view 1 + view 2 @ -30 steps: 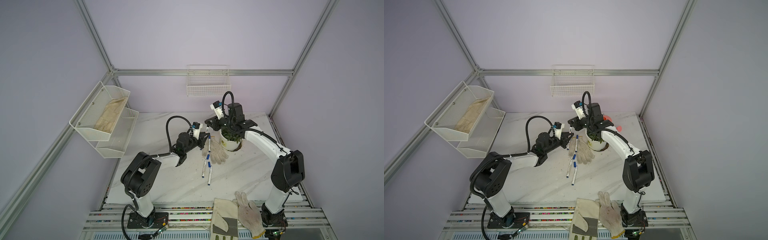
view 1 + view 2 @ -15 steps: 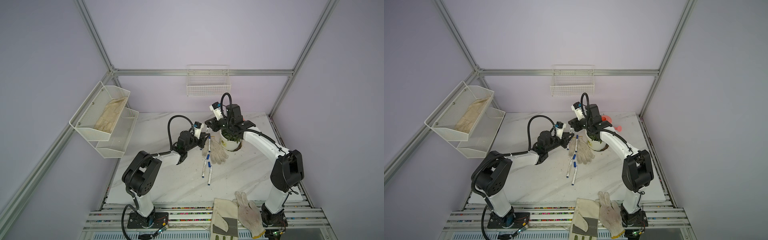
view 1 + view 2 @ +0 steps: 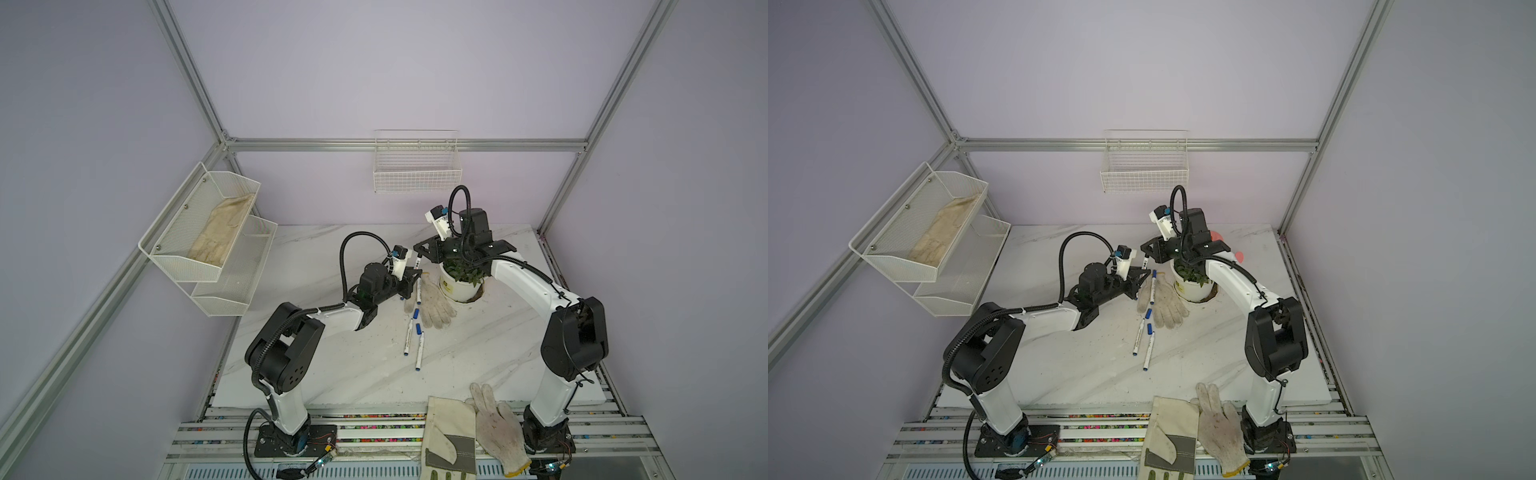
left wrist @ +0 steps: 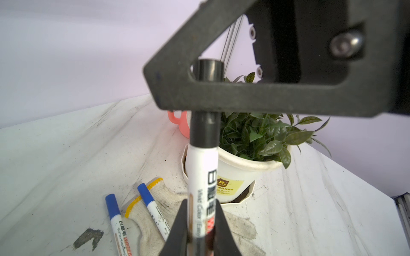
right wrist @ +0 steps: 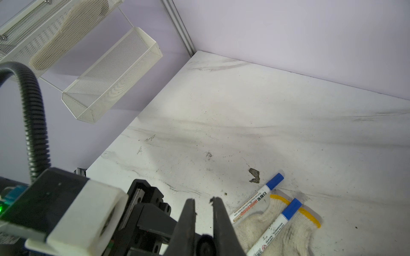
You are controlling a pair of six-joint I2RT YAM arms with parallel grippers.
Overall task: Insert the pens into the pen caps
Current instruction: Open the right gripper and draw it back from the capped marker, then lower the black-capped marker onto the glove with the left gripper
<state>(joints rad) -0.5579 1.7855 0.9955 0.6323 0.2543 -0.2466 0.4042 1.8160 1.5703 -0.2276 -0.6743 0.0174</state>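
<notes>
My left gripper is holding the white pen by its printed body and should come down onto the glove [image 4: 140, 219] beside the blue-capped pen lying across it. It should release the white pen there, since the black cap [image 4: 205, 126] covers its end.
My left gripper [image 4: 200, 204] is shut on the printed barrel of a white pen [image 4: 203, 177]. The black pen cap [image 4: 205, 126] at its far end lies between the fingers [image 4: 221, 97] of my right gripper [image 5: 203, 200], which is shut on it; the cap's round end [image 5: 205, 243] shows deep between those fingers. In both top views the two grippers [image 3: 411, 276] [image 3: 422, 251] meet above the table's back middle. Other pens with blue caps lie on the table [image 3: 409, 336] [image 3: 420, 351], one pen across a glove [image 3: 419, 289].
A potted plant [image 3: 459, 282] stands just right of the grippers, with a pink cup [image 3: 1217, 237] behind it. A white knitted glove [image 3: 432, 305] lies under them. A mesh shelf [image 3: 208, 237] hangs at left, a wire basket [image 3: 417, 166] on the back wall. Gloves [image 3: 469, 432] lie at the front edge.
My left gripper has edged slightly towards the right gripper with the pen. Both grips are unchanged.
</notes>
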